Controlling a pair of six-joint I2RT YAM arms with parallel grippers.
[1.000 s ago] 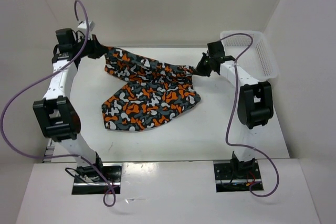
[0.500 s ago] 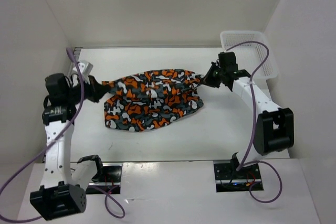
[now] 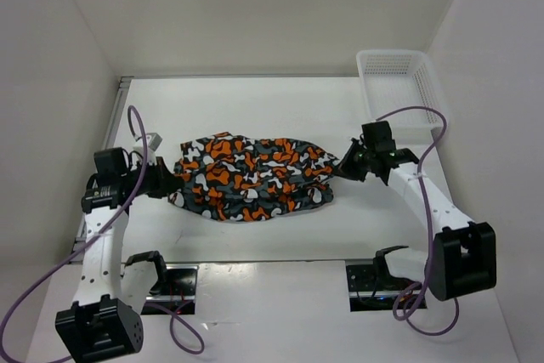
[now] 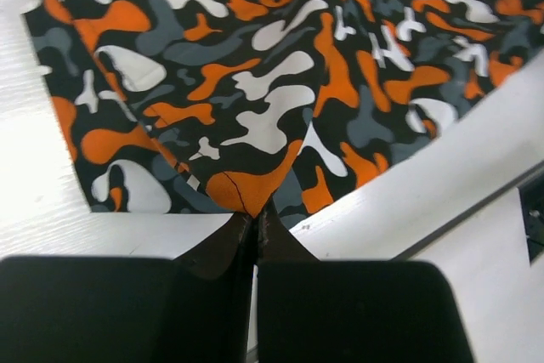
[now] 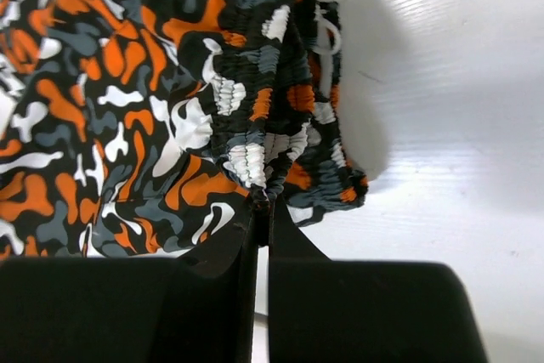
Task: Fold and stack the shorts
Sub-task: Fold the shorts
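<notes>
Next I should draw my right gripper back toward the table's near edge, over the lower layer's near corner, to release the waistband, since that layer sticks out beneath it.
The camouflage shorts lie folded over on the white table, stretched left to right between my two grippers. My left gripper is shut on the shorts' left hem corner; the left wrist view shows the fabric pinched at my left gripper. My right gripper is shut on the gathered elastic waistband at the shorts' right end, seen in the right wrist view at my right gripper. Both grippers are low, near the table.
A white mesh basket stands at the back right corner. White walls enclose the table on the left, back and right. The table's near edge runs just in front of the shorts, with the arm bases beyond it.
Both grippers have pulled the shorts from the back of the table toward the near edge and the left one has come down, so the upper layer has folded over the lower one.
</notes>
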